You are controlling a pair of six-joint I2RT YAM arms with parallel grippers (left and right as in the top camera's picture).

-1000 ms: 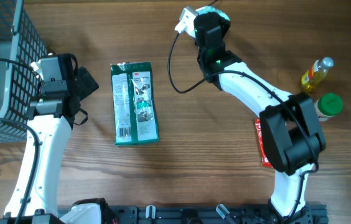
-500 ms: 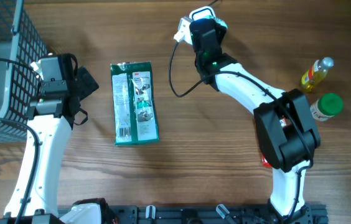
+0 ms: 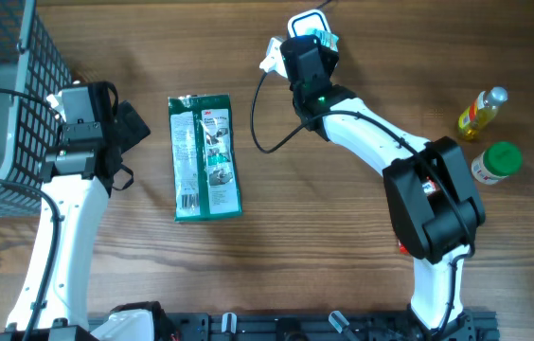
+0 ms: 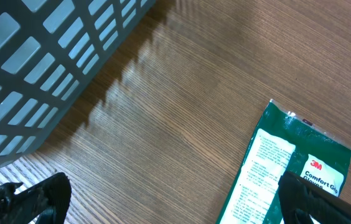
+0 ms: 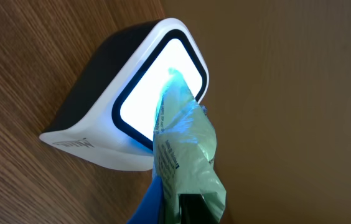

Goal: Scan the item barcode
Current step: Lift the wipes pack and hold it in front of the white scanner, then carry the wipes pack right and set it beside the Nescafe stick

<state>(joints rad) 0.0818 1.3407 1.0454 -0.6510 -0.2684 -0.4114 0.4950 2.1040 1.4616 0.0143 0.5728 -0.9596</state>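
Note:
My right gripper is to carry the pale-green packet back and down next and release it beside the red packet, because the tabletop there is bare.
A white-rimmed barcode scanner (image 5: 135,93) with a lit window stands at the table's far edge (image 3: 310,21). My right gripper (image 5: 185,210) is shut on a small pale-green and blue packet (image 5: 185,149), whose upper end is right in front of the glowing window. From overhead the right gripper (image 3: 307,49) sits just below the scanner. A dark green 3M glove pack (image 3: 204,156) lies flat on the table, label side up. My left gripper (image 3: 130,128) is open beside that pack's upper left corner (image 4: 287,168), holding nothing.
A grey mesh basket (image 3: 2,104) fills the far left, close behind the left arm. A yellow bottle (image 3: 482,112) and a green-lidded jar (image 3: 496,161) stand at the right. A red packet (image 3: 399,223) lies partly under the right arm.
The right gripper has shifted a little left with the packet, leaving more of the scanner showing overhead. The left arm and the glove pack have not moved.

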